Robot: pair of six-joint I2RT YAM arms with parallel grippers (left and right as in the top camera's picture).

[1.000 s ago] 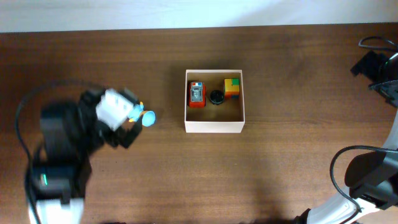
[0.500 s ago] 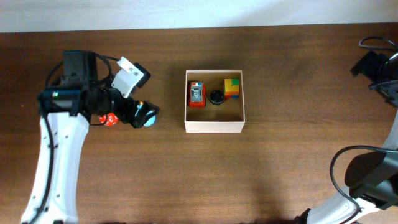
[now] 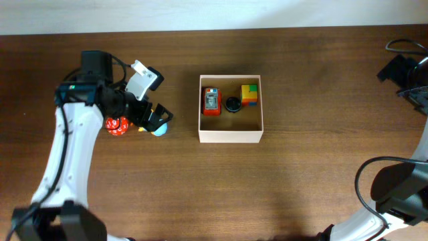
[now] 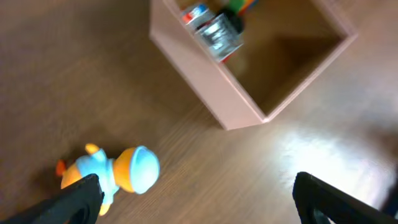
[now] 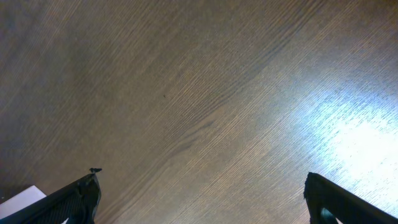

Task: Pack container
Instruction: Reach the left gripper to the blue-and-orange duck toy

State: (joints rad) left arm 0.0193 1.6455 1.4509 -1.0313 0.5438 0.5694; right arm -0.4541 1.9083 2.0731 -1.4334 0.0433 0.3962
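My left gripper should next go down toward the left in its wrist view onto the blue end (image 3: 160,130) of the blue and orange toy, because the toy is still outside the container (image 3: 231,136).
The container (image 3: 231,136) is a square white-walled box with a tan inside at the table's middle. It holds a red and grey toy (image 3: 211,101), a small black thing (image 3: 232,104) and a multicoloured cube (image 3: 249,94). It also shows in the left wrist view (image 4: 205,87). A blue and orange toy (image 3: 158,129) lies on the table left of the container, seen in the left wrist view (image 4: 118,171). My left gripper (image 3: 159,118) is open and empty, just above this toy. My right gripper (image 5: 199,199) is open and empty over bare wood.
A red ball with white spots (image 3: 117,126) lies on the table left of the blue and orange toy, partly under my left arm. The right arm (image 3: 409,73) is at the far right edge.
My left arm has turned and come down toward the blue and orange toy, uncovering the red ball. The container and its contents have not moved.
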